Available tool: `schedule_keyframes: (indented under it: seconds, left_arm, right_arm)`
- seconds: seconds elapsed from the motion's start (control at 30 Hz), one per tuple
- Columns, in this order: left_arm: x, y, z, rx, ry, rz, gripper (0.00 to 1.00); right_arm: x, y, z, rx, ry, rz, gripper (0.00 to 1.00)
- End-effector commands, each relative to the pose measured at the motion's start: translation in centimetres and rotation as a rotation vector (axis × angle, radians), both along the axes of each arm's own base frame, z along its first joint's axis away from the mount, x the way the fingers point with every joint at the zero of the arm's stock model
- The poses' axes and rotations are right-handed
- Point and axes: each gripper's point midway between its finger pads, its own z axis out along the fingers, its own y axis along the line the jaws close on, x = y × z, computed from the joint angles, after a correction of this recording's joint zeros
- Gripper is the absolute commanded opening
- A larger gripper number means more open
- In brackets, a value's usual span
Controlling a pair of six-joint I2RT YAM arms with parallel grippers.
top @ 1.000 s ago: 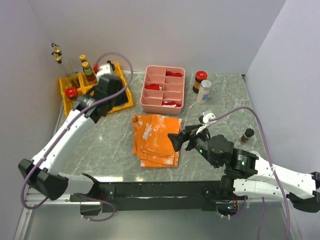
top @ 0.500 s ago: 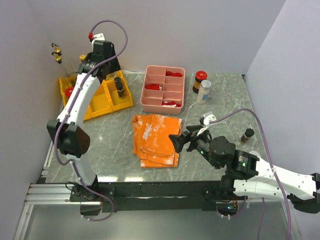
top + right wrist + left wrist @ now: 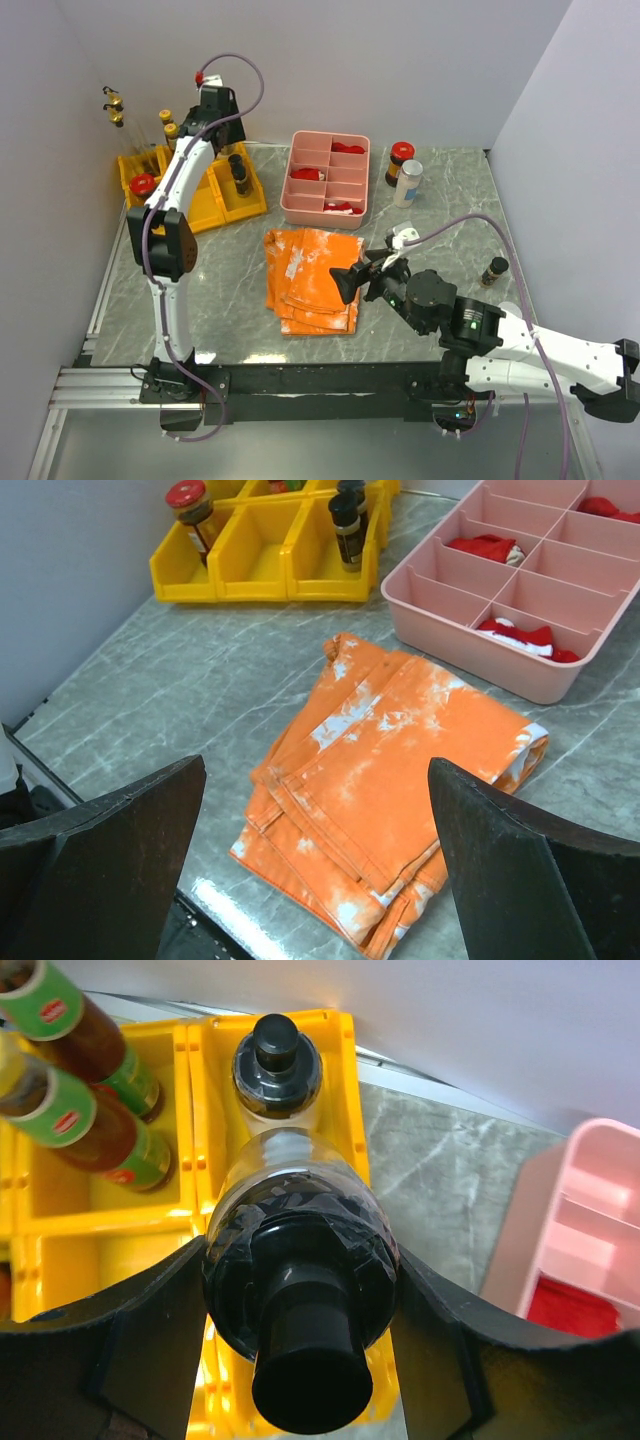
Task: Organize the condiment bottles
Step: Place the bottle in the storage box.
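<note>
The yellow bin [image 3: 350, 1090] nearest the pink tray holds the match, so I need to bring the dark bottle down beside the black-capped bottle next with my left gripper.
My left gripper [image 3: 300, 1360] is shut on a dark bottle with a black cap [image 3: 300, 1250] and holds it over the right yellow bin [image 3: 350, 1090]. A second dark, black-capped bottle [image 3: 277, 1060] stands in that bin just beyond. In the top view the left gripper [image 3: 226, 148] is at the back-left bins, with a dark bottle [image 3: 238, 175] right under it. Two green-labelled bottles [image 3: 95, 1120] and a red-capped jar [image 3: 142, 184] are in the other bins. My right gripper [image 3: 350, 283] is open and empty over the orange cloth [image 3: 400, 770].
A red-capped jar [image 3: 401, 160], a white bottle with a silver cap [image 3: 408, 183] and a small dark bottle [image 3: 494, 270] stand on the right of the table. The pink divided tray [image 3: 300, 210] with red pieces is at the back centre. Walls close in on both sides.
My left arm has swung down and back over the yellow bins, and the gripper has shifted slightly right. My right arm has edged a little left over the cloth.
</note>
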Motion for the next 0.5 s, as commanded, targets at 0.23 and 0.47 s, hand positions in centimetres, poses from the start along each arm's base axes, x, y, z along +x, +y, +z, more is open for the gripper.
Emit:
schedule_keyframes:
  seconds: [0.23, 0.47]
  left_arm:
    - [4.2, 1.3, 0.5, -0.009, -0.114, -0.024, 0.01]
    - [4.8, 1.5, -0.7, -0.007, -0.116, -0.035, 0.01]
  right_arm:
    - [1.4, 0.5, 1.5, 0.012, -0.049, -0.058, 1.00]
    - [1.7, 0.7, 1.3, -0.005, -0.051, -0.069, 1.00]
